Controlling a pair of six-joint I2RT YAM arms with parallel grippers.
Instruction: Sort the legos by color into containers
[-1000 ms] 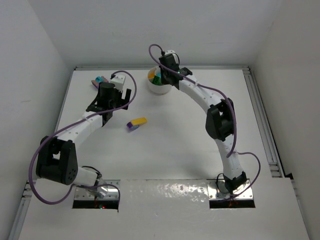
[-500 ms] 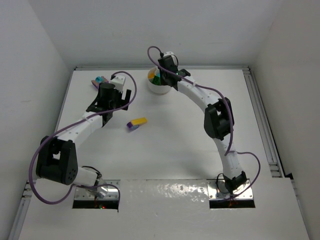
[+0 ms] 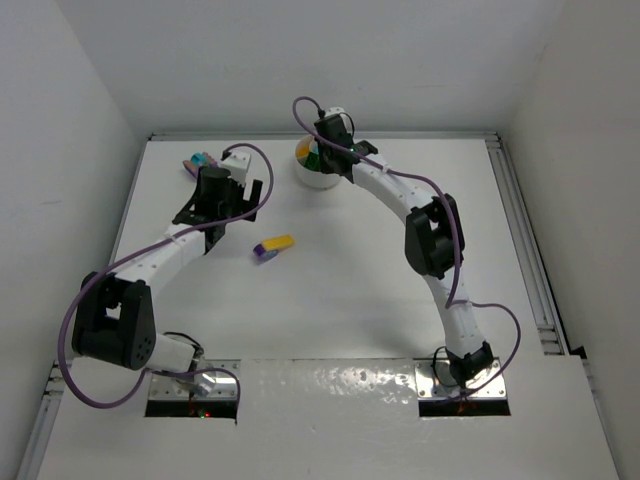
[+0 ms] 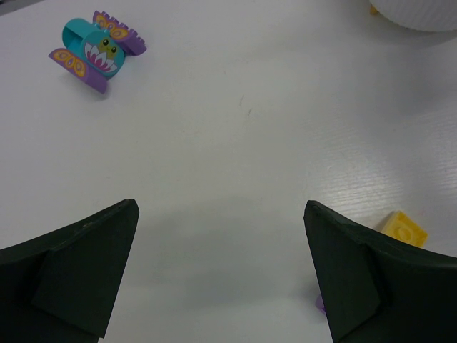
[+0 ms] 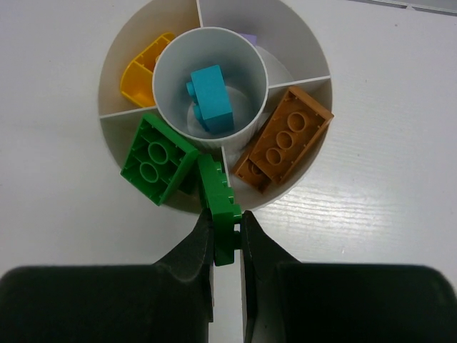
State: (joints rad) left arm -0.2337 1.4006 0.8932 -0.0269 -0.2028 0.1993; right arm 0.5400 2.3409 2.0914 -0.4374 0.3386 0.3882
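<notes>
My left gripper brings its fingers back and down over the purple brick's loose end (image 3: 260,250) (image 4: 320,304) next, turning to suit its slant.
My right gripper (image 5: 227,227) is shut on a thin green lego (image 5: 218,202), held edge-on above the near rim of the round white dish (image 5: 303,53). The dish's compartments hold a green brick (image 5: 158,158), an orange-brown brick (image 5: 284,140), a yellow brick (image 5: 143,72) and, in the centre well, a teal brick (image 5: 211,98). In the top view that gripper (image 3: 322,150) hangs over the dish (image 3: 308,178). My left gripper (image 4: 221,271) stands open over bare table. A yellow brick (image 4: 403,229) lies by its right finger, joined to a purple one (image 3: 263,251).
A teal and purple lego figure with a face (image 4: 96,50) lies at the far left of the table, beyond the left gripper. The dish's ribbed wall (image 4: 421,13) shows at the top right of the left wrist view. Walls enclose the table on three sides.
The right arm has crept a little to the left over the dish with the green lego still held. The left arm has not moved.
</notes>
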